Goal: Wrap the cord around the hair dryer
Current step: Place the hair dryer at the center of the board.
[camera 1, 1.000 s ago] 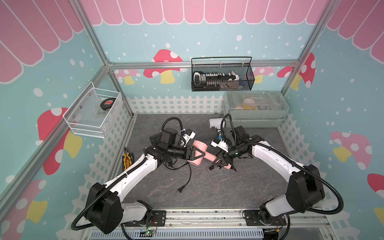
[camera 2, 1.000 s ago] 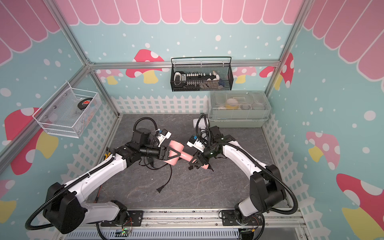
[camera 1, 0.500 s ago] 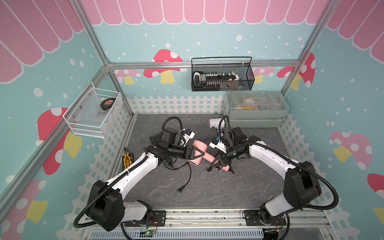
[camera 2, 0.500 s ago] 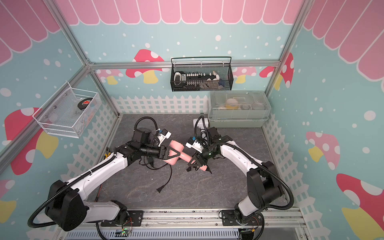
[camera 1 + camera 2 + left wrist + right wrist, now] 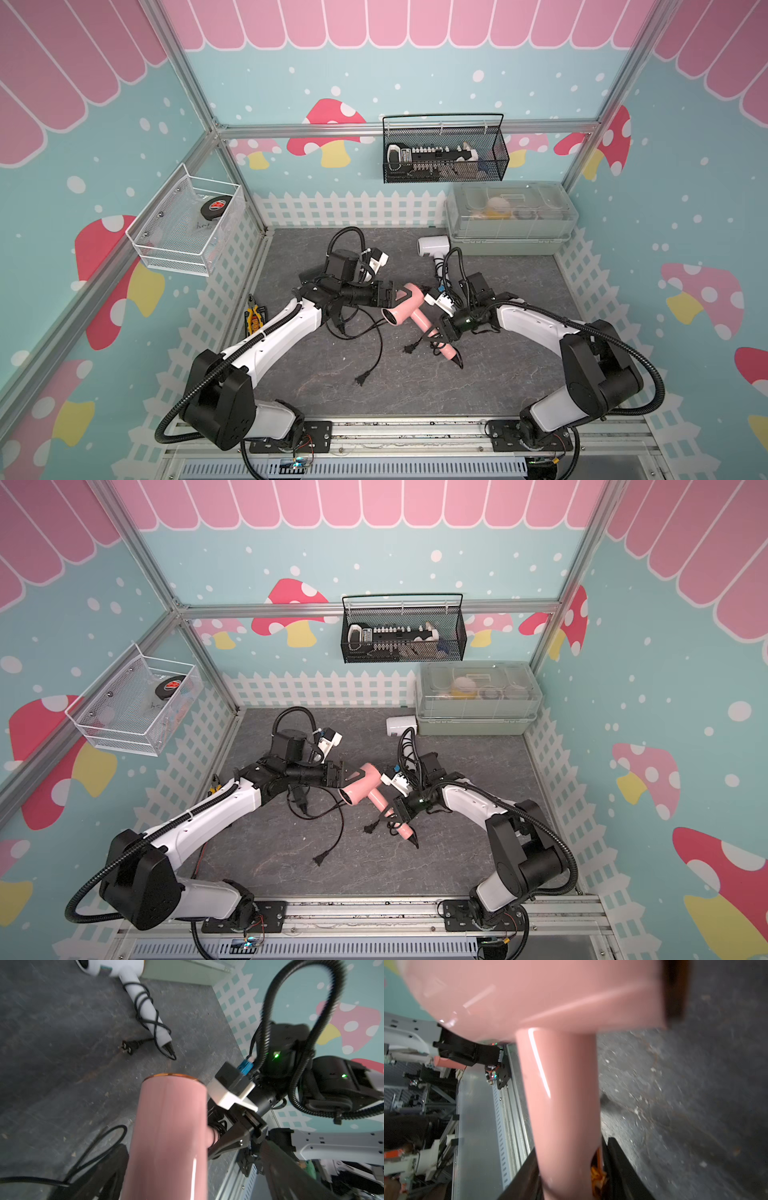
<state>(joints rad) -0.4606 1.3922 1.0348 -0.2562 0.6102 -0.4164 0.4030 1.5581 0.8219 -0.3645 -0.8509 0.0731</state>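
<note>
My right gripper moves down next and releases the dryer on the grey mat [image 5: 632, 1116] just below it, with the cord looped round the handle.
The pink hair dryer [image 5: 405, 307] [image 5: 361, 789] hangs just above the grey mat in the middle. My right gripper [image 5: 446, 330] [image 5: 571, 1167] is shut on its handle [image 5: 560, 1095]. My left gripper [image 5: 390, 294] [image 5: 187, 1167] stands open around the rear of the barrel [image 5: 170, 1136], with a gap showing beside it. The black cord [image 5: 432, 343] loops round the handle by my right gripper, with a plug [image 5: 409, 349] beside it. A second loose black cord [image 5: 353, 328] lies under my left arm and ends in a plug [image 5: 360, 379]. Whether both are one cord I cannot tell.
A white hair dryer [image 5: 432, 246] [image 5: 143, 1001] with its cord wound on the handle lies at the back, beside a clear lidded box [image 5: 511, 216]. A black wire basket [image 5: 444, 153] and a white wire basket [image 5: 187, 224] hang on the walls. A yellow tool [image 5: 253, 318] lies at the left fence.
My left gripper has opened off the pink dryer's barrel, which it gripped before. The right gripper keeps hold of the handle and has moved down.
</note>
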